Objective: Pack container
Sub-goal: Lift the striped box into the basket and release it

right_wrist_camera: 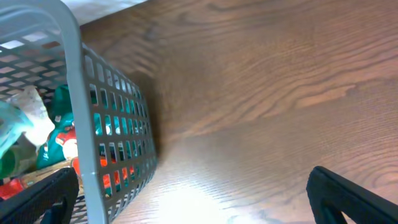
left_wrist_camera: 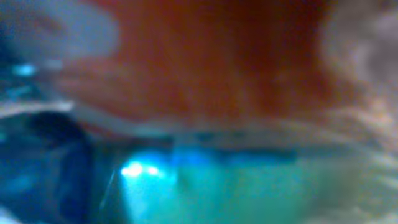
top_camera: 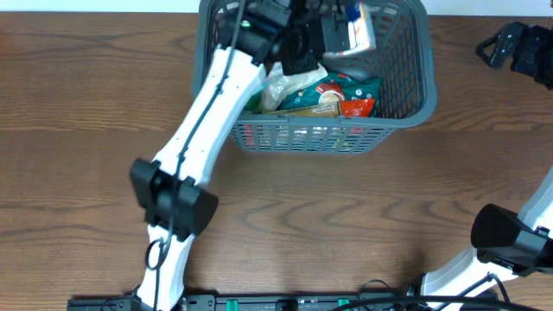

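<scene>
To release the white, blue and orange package inside the container, my left gripper should bring it down toward the teal packets [top_camera: 333, 95] first.
The large dark grey container [top_camera: 406, 117] stands at the back middle of the table and holds teal snack packets [top_camera: 333, 95], a red packet [top_camera: 357, 107] and a white packet [top_camera: 350, 34]. My left gripper [top_camera: 302, 39] is down inside the container, over the packets. Its wrist view is a close blur of teal [left_wrist_camera: 236, 186] and orange-red packaging [left_wrist_camera: 211, 62], and its fingers do not show. My right gripper [top_camera: 518, 47] is open and empty above the bare table, right of the container. Its wrist view shows the container's lattice wall [right_wrist_camera: 71, 74] on the left and its fingers [right_wrist_camera: 193, 186] spread wide.
The brown wooden table [top_camera: 363, 216] spreads in front of the container and to both sides of it. The left arm [top_camera: 207, 112] reaches diagonally from the front left to the container. The right arm's base [top_camera: 505, 238] is at the front right.
</scene>
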`<state>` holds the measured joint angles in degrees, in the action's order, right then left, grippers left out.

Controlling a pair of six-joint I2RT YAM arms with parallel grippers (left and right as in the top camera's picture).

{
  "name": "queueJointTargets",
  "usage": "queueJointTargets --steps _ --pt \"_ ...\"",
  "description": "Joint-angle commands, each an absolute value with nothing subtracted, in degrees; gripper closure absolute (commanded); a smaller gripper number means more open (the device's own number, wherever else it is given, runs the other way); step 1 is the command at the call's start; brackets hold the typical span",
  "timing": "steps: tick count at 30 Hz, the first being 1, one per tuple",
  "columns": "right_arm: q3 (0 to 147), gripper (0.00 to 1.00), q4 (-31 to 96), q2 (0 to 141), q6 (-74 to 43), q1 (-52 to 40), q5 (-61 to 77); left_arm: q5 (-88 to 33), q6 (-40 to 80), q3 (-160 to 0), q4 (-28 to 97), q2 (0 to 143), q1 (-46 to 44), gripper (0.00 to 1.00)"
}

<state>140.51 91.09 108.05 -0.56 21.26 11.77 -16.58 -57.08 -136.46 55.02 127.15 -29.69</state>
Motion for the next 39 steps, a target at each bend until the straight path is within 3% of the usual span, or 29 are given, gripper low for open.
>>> queueJointTargets --steps 1,7,10,11,12,13,21,28,39 --pt "140.42 0.01 91.35 107.63 0.36 20.38 11.35 -17.54 -56.71 -136.46 56.10 128.81 -29.54 0.94" --pt "140.42 0.01 91.31 107.63 0.51 20.38 10.68 -17.32 -55.51 -136.35 57.43 131.87 -29.15 0.94" --pt "140.42 0.01 91.24 107.63 0.54 20.38 10.68 -17.34 -55.16 -136.35 58.02 132.64 -28.75 0.83" --pt "140.42 0.01 91.20 107.63 0.51 20.38 10.68 -17.32 -54.87 -136.35 58.02 132.68 -28.67 0.62" --pt "140.42 0.01 91.09 107.63 0.54 20.38 10.68 -17.32 -54.15 -136.35 58.00 132.68 -28.53 0.15" --pt "140.42 0.01 91.02 107.63 0.54 20.38 10.68 -17.32 -53.39 -136.35 57.98 132.53 -28.40 0.02" --pt "140.42 0.01 90.85 107.63 0.54 20.38 10.68 -14.83 -52.58 -136.38 57.98 127.66 -28.21 0.02" --pt "140.42 0.01 89.36 107.63 2.52 20.25 10.31 -6.39 -43.88 -136.38 55.05 116.62 -26.13 0.02" --pt "140.51 0.01 72.99 107.61 4.43 11.81 8.38 -1.87 -17.67 -136.38 65.82 104.53 -8.93 0.01"
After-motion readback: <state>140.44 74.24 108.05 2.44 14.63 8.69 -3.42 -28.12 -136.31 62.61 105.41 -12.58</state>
